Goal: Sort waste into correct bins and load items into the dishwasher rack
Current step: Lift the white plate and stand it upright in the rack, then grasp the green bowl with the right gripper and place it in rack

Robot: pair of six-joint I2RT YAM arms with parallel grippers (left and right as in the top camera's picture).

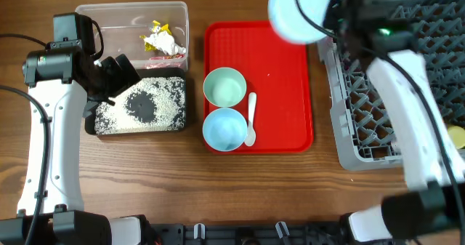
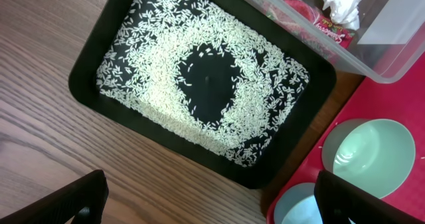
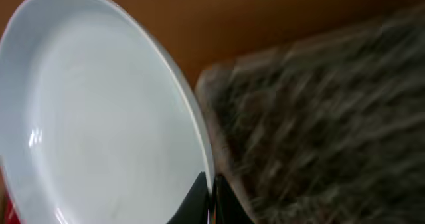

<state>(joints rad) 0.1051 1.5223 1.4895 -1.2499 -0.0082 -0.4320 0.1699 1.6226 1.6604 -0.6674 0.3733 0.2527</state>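
Observation:
The rack's far slots lie below my right gripper toward the right in the overhead view, so it will lower there and release the plate (image 1: 296, 11).
My right gripper (image 1: 336, 16) is shut on the rim of the light blue plate (image 1: 296, 11) and holds it tilted in the air at the grey dishwasher rack's (image 1: 363, 121) left edge; the plate (image 3: 93, 117) fills the left half of the right wrist view, pinched between the fingers (image 3: 211, 197). My left gripper (image 2: 206, 207) is open and empty above the black tray (image 1: 91, 121), which is covered in white rice grains (image 2: 159, 71). The clear tub (image 1: 131, 12) holds wrappers and a white tissue (image 1: 163, 40). A pale green bowl (image 1: 224, 86), light blue bowl (image 1: 224, 129) and white spoon (image 1: 251, 120) sit on the red tray (image 1: 290, 85).
A yellow cup (image 1: 456, 136) shows at the rack's right edge. The red tray lies between the bins and the rack. Bare wooden table runs along the front.

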